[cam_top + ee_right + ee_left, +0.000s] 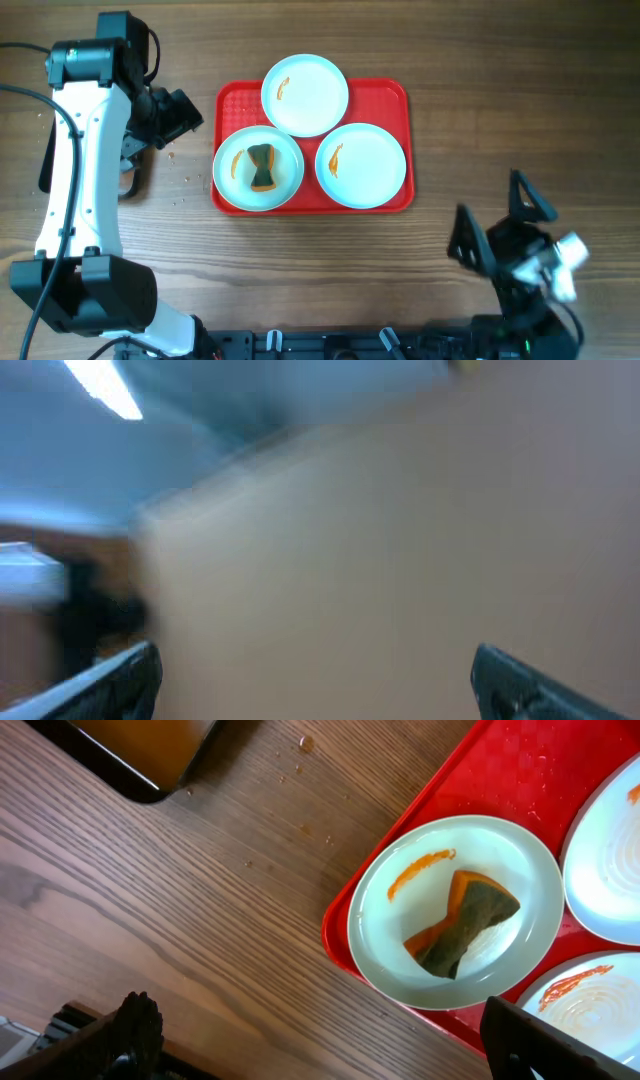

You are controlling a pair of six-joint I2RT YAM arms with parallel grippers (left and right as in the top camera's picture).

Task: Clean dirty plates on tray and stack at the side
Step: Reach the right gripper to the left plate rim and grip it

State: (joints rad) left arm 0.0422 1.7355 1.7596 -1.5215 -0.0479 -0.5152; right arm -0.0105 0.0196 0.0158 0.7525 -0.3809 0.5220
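The robot's right gripper should next swing over the tray and go down onto the rim of the sponge plate beside the other plates, because that is to the gripper's left in the overhead view.
Three white plates lie on the red tray, each with an orange smear: a far plate, a near right plate and a near left plate. A dark green and orange sponge lies on the near left plate; it also shows in the left wrist view on that plate. My left gripper is open and empty, above the table left of the tray. My right gripper is open and empty, near the front right, away from the tray.
A black pan of brownish water lies at the left, partly under my left arm. Small drops and crumbs dot the wood between pan and tray. The right wrist view is blurred and shows mostly a wall.
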